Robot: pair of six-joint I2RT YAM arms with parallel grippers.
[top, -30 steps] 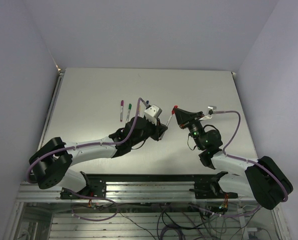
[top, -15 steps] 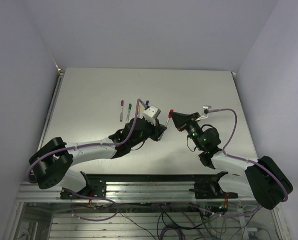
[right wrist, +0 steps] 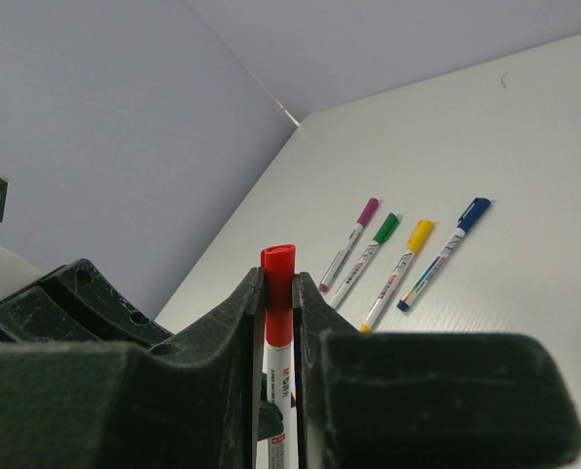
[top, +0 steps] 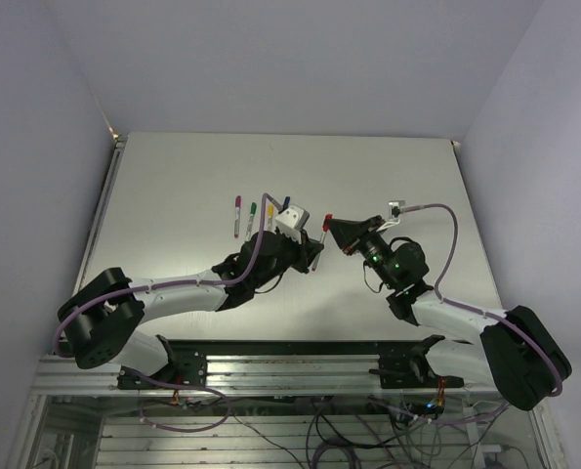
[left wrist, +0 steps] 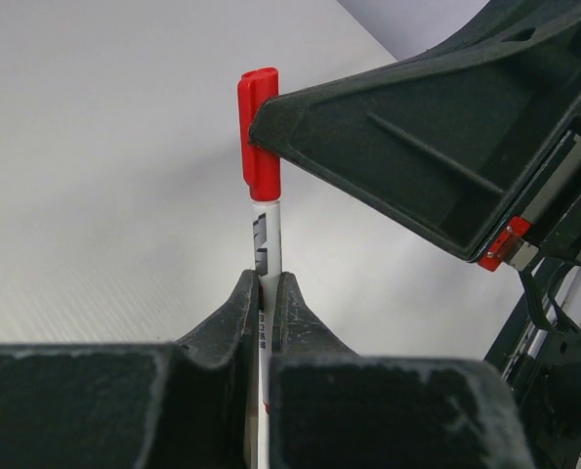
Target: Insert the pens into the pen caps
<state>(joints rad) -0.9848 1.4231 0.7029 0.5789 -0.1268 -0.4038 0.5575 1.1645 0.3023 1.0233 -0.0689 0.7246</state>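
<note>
My left gripper lowers outward to the tabletop point(top: 302, 200) beside the blue pen next, as that spot lies below and outward, and releases the red pen, already capped, there.
The red pen point(left wrist: 268, 230) stands upright between the fingers of my left gripper point(left wrist: 266, 283), which is shut on its grey-white barrel. The red pen cap point(left wrist: 259, 132) sits on the pen's top end. My right gripper point(right wrist: 278, 278) is shut on that red cap point(right wrist: 278, 288), with the pen barrel point(right wrist: 275, 391) running down between its fingers. In the top view the two grippers meet at mid-table, left point(top: 312, 259) and right point(top: 331, 231), with the red cap point(top: 326, 227) between them.
Several capped pens lie side by side on the table: purple point(right wrist: 349, 244), green point(right wrist: 368, 256), yellow point(right wrist: 399, 264) and blue point(right wrist: 446, 252). In the top view they lie behind the left arm, with the purple one point(top: 237, 215) at the left end.
My right gripper has moved left and nearer with the red cap, down along the pen held by my left gripper. The cap now sits over the pen's end. The left arm barely moved.
</note>
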